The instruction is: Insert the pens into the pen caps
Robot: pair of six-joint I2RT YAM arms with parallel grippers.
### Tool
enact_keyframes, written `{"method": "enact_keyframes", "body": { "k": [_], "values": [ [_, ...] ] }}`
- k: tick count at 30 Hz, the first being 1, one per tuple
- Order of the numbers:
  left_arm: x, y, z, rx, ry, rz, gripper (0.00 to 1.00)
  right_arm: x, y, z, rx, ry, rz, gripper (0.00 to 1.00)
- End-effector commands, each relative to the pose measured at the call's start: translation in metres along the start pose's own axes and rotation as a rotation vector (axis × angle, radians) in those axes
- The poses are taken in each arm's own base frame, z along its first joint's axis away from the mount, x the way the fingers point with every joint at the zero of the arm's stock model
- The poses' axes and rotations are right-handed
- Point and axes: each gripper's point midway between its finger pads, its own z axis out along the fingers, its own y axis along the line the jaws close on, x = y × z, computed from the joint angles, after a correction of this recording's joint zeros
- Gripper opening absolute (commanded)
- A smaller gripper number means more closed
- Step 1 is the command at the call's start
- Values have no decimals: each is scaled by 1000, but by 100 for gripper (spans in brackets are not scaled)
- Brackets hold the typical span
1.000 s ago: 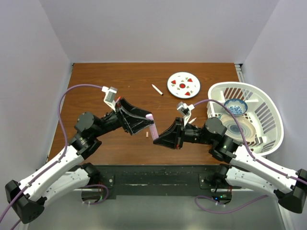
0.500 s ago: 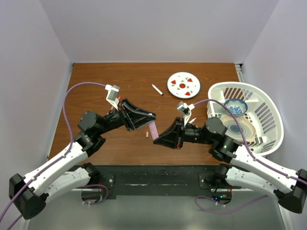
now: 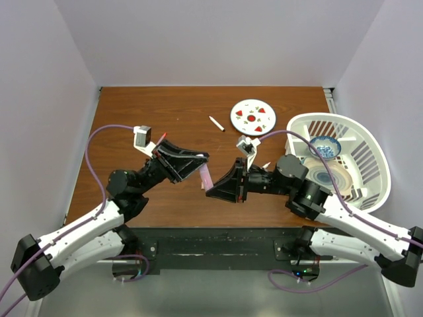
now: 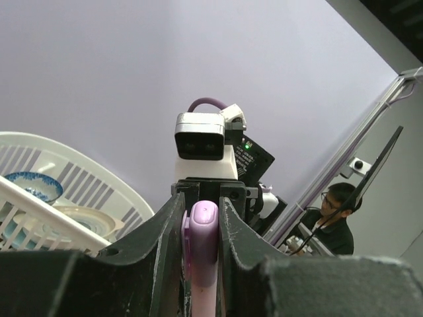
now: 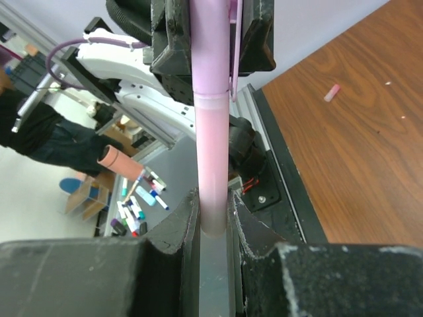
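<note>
My left gripper tilts downward next and lowers the already capped marker onto bare wood by the tiny pink cap to release, since that wood lies below.
A thick pale pink marker hangs above the table between both grippers. My right gripper is shut on its barrel. A purplish pink cap sits over the far end of the marker, and my left gripper is shut on that cap. From above, the left gripper and right gripper face each other tip to tip. A thin white pen lies at the back of the table. A tiny pink cap lies loose on the wood.
A round white plate with red marks sits at the back. A white basket with a blue bowl and dishes stands on the right. A small white stick lies beside the right arm.
My left gripper has shut on the cap end of the marker. Both grippers have shifted a little to the left with the marker between them.
</note>
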Motion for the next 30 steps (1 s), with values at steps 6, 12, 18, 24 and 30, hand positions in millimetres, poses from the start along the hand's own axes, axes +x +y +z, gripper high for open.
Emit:
{"method": "enact_keyframes", "body": {
  "k": [6, 12, 18, 24, 30],
  "values": [
    [118, 15, -44, -9, 417, -172, 0, -181, 42, -15, 85, -541, -286, 0],
    [105, 17, -28, -98, 426, -133, 0, -176, 32, -5, 90, -417, -308, 0],
    [33, 35, 16, -315, 353, 76, 0, -86, 7, -22, 72, -228, -205, 44],
    [-1, 102, 0, -563, 336, 115, 0, -19, -19, -65, 180, -138, -102, 87],
    [20, 213, -66, -947, 373, 104, 0, -16, -31, -95, 327, -191, -49, 95]
  ]
}}
